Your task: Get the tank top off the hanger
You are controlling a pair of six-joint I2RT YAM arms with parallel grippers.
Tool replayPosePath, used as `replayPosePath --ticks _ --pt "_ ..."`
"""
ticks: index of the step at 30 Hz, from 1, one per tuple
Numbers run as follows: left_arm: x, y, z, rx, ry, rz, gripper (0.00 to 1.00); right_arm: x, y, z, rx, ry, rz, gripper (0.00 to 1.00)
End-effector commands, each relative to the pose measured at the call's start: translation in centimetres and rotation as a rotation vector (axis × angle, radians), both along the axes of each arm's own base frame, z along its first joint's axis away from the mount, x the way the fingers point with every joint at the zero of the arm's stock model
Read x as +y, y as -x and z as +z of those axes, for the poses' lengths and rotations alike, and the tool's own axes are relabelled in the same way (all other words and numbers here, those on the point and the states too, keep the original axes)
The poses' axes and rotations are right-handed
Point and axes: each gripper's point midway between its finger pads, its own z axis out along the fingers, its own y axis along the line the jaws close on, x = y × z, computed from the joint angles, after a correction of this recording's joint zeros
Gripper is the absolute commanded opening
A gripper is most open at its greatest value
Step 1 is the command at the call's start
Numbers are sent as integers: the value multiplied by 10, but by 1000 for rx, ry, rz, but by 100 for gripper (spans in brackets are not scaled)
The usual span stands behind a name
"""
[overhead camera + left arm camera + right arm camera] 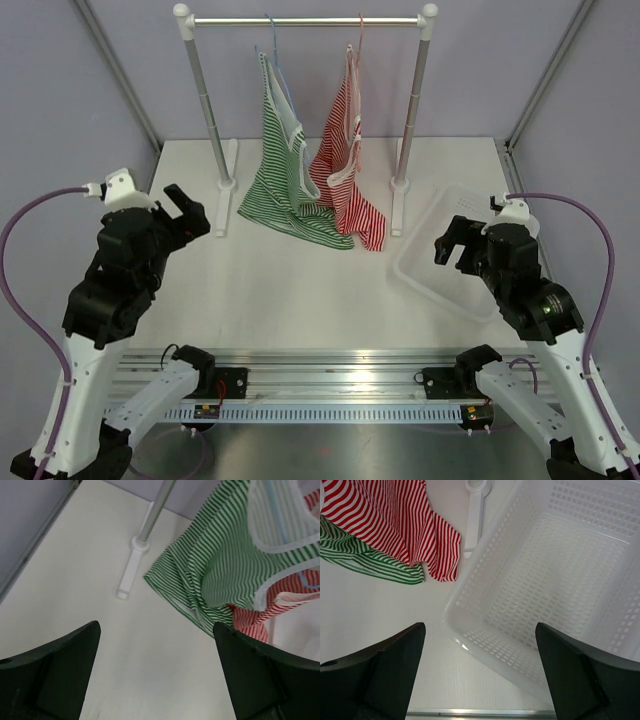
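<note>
I will lift my left gripper next and reach away from my base onto the blue hanger's near arm point(281, 73) point(276, 505), just below the rack's bar.
A green-and-white striped tank top point(282, 170) hangs on a blue hanger point(276, 55) from the rail, its hem resting on the table. A red-and-white striped tank top point(349, 170) hangs beside it on a pink hanger point(358, 45). My left gripper point(186, 212) is open and empty, left of the rack; its wrist view shows the green top point(220, 565) ahead to the right. My right gripper point(455, 244) is open and empty over the basket's near corner; its wrist view shows the red top's hem point(405, 525) at upper left.
A white rack with a metal rail point(305, 20) stands at the back on two posts with flat feet point(225, 190). A white perforated basket point(440, 270) sits at the right, also in the right wrist view point(560, 580). A metal rail point(320, 385) runs along the near edge.
</note>
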Motion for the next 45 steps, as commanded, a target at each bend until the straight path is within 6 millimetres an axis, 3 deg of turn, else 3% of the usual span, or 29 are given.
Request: replayPosePath --ticks 1,3,4,6,7,9,10,11,12,13,14,15,17,18,19,22,26,27,28,30,32,33,35,36,37,39,41,44,45 --pt "-47 -25 38 -47 110 -177 99 14 -5 12 -52 -60 49 99" --pt "-61 -34 47 -43 128 -224 99 15 -3 12 -58 -71 48 100" --pt "-67 -35 64 -72 147 -250 99 15 -3 10 -54 -74 50 99" --pt "-83 -53 65 -42 140 -279 99 17 -2 10 -53 -89 54 100" --pt "-87 -59 79 -62 140 -282 99 19 -1 9 -49 -93 64 100" --pt "-103 -83 71 0 95 -280 99 24 -1 8 -41 -108 84 100" --pt "-100 -92 73 3 52 -233 99 26 0 8 -38 -117 90 100" --pt "-107 -92 97 -35 42 -244 99 29 0 8 -37 -129 106 100" --pt "-120 -116 82 22 -3 -233 99 31 1 6 -31 -134 111 100" --pt "-121 -119 85 32 -43 -220 99 31 1 5 -25 -138 114 99" --pt "-125 -125 107 -11 -36 -216 99 33 3 5 -26 -144 120 100" --pt "-134 -142 98 17 -66 -207 99 33 4 3 -17 -150 118 99" --pt "-142 -154 101 6 -103 -202 99 36 6 4 -22 -168 133 100" --pt "-145 -158 113 -28 -100 -205 99 38 7 2 -17 -181 138 99" --pt "-151 -171 105 -19 -134 -190 99 41 6 3 -25 -197 148 99" --pt "-155 -191 111 -73 -182 -144 98 49 9 -2 -6 -224 180 99" --pt "-168 -230 103 -120 -256 -94 86 50 12 -5 1 -229 188 100" --pt "-171 -235 104 -130 -262 -92 78 50 13 -4 2 -236 187 99" --pt "-174 -240 114 -160 -267 -93 76 55 16 -3 2 -255 213 100" --pt "-184 -258 100 -146 -294 -92 69 61 20 -3 2 -291 239 99" --pt "-185 -266 104 -165 -320 -81 67 66 24 -1 -5 -320 265 99" --pt "-186 -272 97 -156 -338 -70 58 67 25 -5 4 -325 268 99" --pt "-179 -275 93 -149 -366 -27 47 67 27 -7 13 -327 268 100" --pt "-177 -276 92 -146 -370 -17 32 67 28 -9 15 -325 268 99" --pt "-173 -277 93 -146 -366 -5 27 67 28 -10 19 -323 268 100" --pt "-170 -279 89 -139 -373 -4 25 67 29 -11 23 -318 271 100" --pt "-164 -282 88 -136 -365 -3 12 67 29 -9 20 -318 277 100" --pt "-158 -281 87 -125 -342 -1 0 68 28 -8 16 -320 279 99" --pt "-157 -281 84 -118 -340 -5 0 68 28 -8 18 -320 279 99"
